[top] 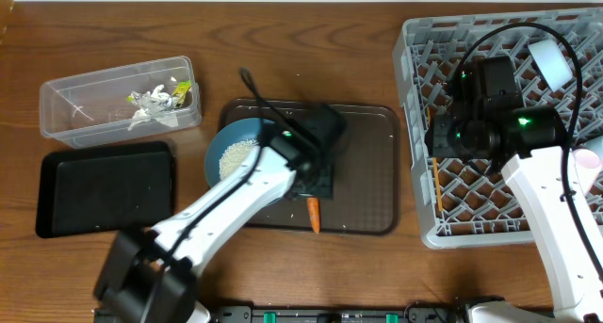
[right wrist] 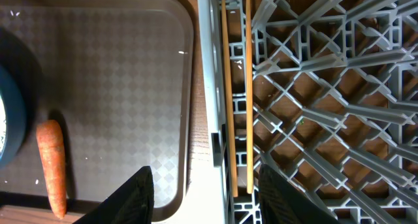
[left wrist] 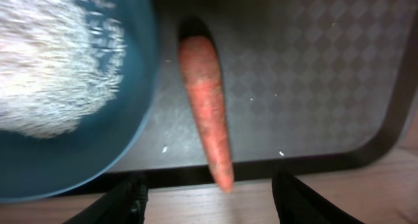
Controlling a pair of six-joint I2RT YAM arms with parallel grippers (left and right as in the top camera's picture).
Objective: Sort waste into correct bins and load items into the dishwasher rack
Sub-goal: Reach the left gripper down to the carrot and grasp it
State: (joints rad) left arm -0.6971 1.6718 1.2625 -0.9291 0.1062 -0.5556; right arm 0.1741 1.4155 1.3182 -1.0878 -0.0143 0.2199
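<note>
The carrot's middle (left wrist: 208,111) lies below my left gripper. Next, my left gripper comes down with its open fingers on either side and closes across the narrow width.
The orange carrot (top: 314,214) lies at the front edge of the dark-brown serving tray (top: 363,172), beside the blue bowl (top: 226,135) that holds white rice (top: 236,155). My left gripper (top: 316,186) is open and empty just above the carrot (left wrist: 206,106), one finger on each side of its tip (left wrist: 212,201); bowl (left wrist: 65,159) and rice (left wrist: 52,67) sit to its left. My right gripper (right wrist: 212,201) is open and empty over the left edge of the grey rack (top: 528,125), where two chopsticks (right wrist: 238,93) lie. Wrapper scraps (top: 151,102) lie in the clear tub (top: 85,106).
The shallow black tray (top: 104,186) stands in front of the clear tub at the left. A pale cup (top: 551,59) and a white-pink cup (top: 589,156) sit in the rack on its right side. The carrot also shows in the right wrist view (right wrist: 52,165).
</note>
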